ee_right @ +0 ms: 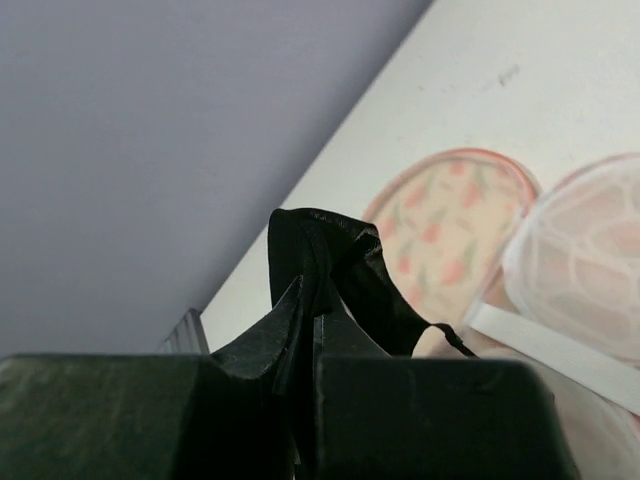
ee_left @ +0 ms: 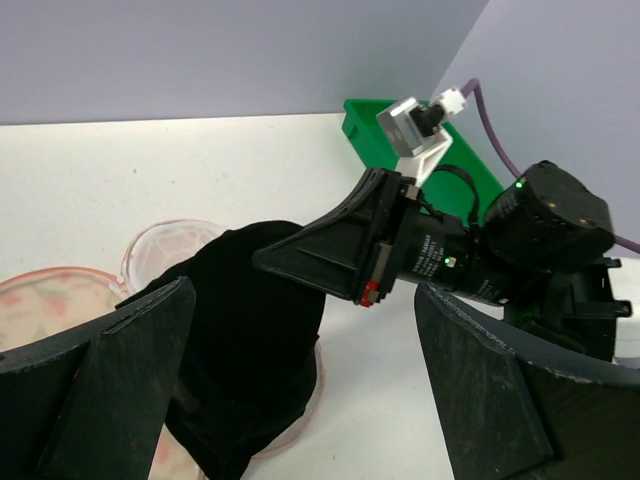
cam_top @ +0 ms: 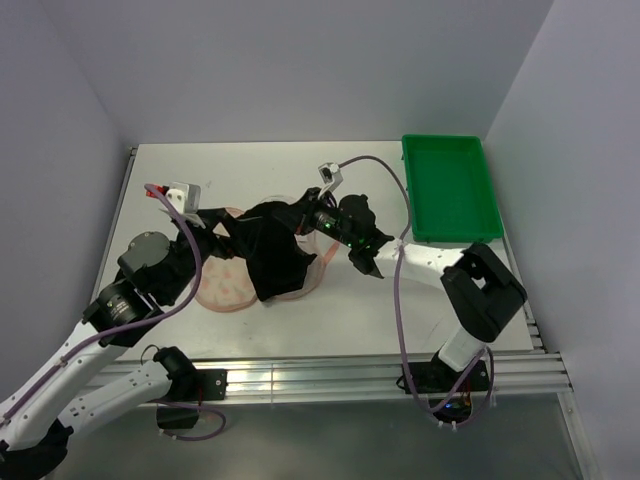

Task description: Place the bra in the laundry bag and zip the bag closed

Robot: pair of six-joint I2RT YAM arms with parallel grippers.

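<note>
The right gripper will next move down toward the far end of the open mesh half and release the bra's upper edge, as that edge still hangs above the bag (cam_top: 226,287).
The black bra (cam_top: 270,255) hangs from my right gripper (cam_top: 291,215), which is shut on its top edge above the peach-pink laundry bag (cam_top: 226,287). In the right wrist view the jaws (ee_right: 316,305) pinch a fold of the bra (ee_right: 325,250), with the bag's printed lobe (ee_right: 450,212) and its open mesh half (ee_right: 590,260) below. My left gripper (cam_top: 222,232) is open and empty just left of the bra. In the left wrist view its fingers (ee_left: 110,375) stand wide apart, with the bra (ee_left: 250,350) draped over the bag (ee_left: 165,245) and the right gripper (ee_left: 345,250) ahead.
A green plastic tray (cam_top: 470,150) stands at the back right and shows in the left wrist view (ee_left: 362,125). Walls close in the table at the back and both sides. An aluminium rail (cam_top: 320,378) runs along the near edge.
</note>
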